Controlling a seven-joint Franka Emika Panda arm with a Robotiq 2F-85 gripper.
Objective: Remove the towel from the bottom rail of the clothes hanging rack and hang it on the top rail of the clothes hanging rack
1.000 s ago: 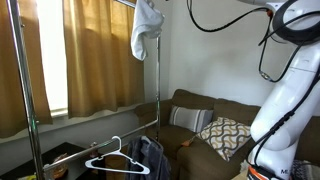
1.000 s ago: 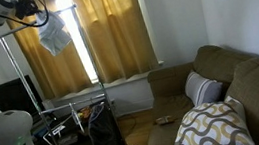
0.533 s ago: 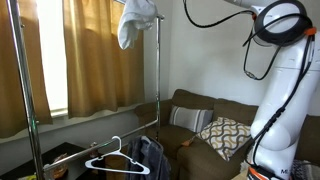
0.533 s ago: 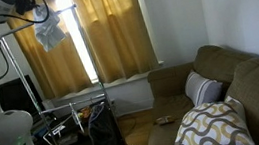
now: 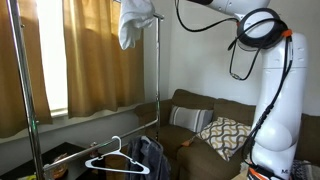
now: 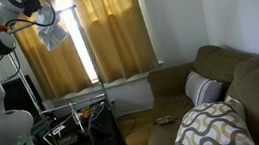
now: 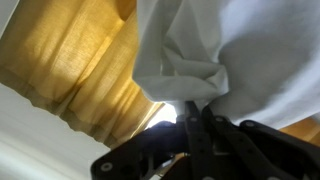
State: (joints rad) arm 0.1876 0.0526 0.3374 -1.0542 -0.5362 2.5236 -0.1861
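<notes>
The gripper moves outward and down over the rack's top bar and releases the towel [image 5: 133, 22] there next, since that bar lies outward of and below it.
The white towel [image 5: 133, 22] hangs bunched at the top of the clothes rack [image 5: 160, 90], by its top corner. It also shows in an exterior view [image 6: 54, 34] just under the top rail [image 6: 23, 28]. In the wrist view my gripper [image 7: 195, 112] is shut, its dark fingers [image 7: 205, 135] pinched on a fold of the towel [image 7: 215, 50]. In an exterior view the gripper [image 6: 39, 14] sits right above the towel. Whether the towel rests on the rail cannot be told.
A white plastic hanger [image 5: 112, 158] and dark clothes [image 5: 148, 155] hang on the lower part of the rack. A brown sofa [image 5: 215, 120] with patterned cushions [image 5: 225, 135] stands beside it. Yellow curtains [image 5: 100, 50] cover the window behind the rack.
My arm has swung towards the rack, carrying the towel sideways along the top. In the last half second the towel has barely moved while the arm's elbow shifted.
</notes>
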